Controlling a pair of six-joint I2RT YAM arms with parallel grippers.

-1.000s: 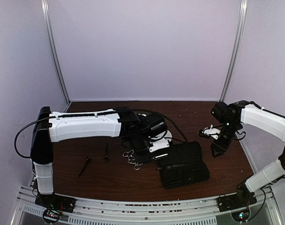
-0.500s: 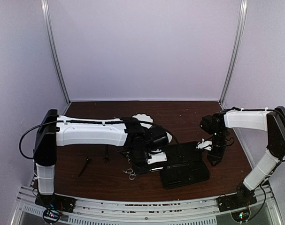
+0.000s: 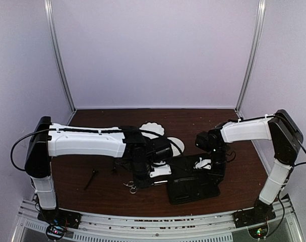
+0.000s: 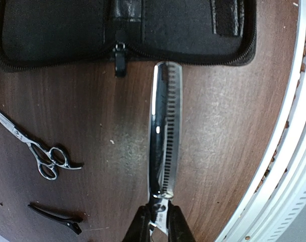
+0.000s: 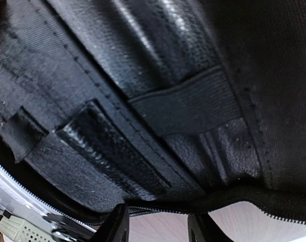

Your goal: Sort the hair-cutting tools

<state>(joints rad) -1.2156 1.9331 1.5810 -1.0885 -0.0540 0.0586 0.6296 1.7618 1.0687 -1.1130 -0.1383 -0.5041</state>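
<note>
The case's near lining (image 3: 190,187) (image 4: 177,29) lies bare. So my left gripper goes down next, slides the thinning scissors to the right in the top view onto it and releases there.
My left gripper (image 4: 159,228) is shut on the pivot end of silver thinning scissors (image 4: 165,131) with a toothed blade. Their tip points at the open black zip case (image 4: 117,30), close to its zip edge. A second pair of slim silver scissors (image 4: 39,151) lies on the brown table to the left, also seen from above (image 3: 130,186). One black clip (image 4: 57,218) lies beside it. Another black clip (image 3: 90,179) lies further left. My right gripper (image 5: 158,232) is opening, low over the case's inner lining (image 5: 158,101), its fingers (image 5: 117,227) at the zip edge.
Two white bowls (image 3: 154,129) (image 3: 177,146) stand behind the left arm. The case (image 3: 193,185) lies at centre right. The table's near metal rail (image 4: 294,151) runs close to the right of the held scissors.
My left gripper has lifted one pair of scissors and carried it towards the near edge, beside the case. My right arm has swung left and down onto the case.
</note>
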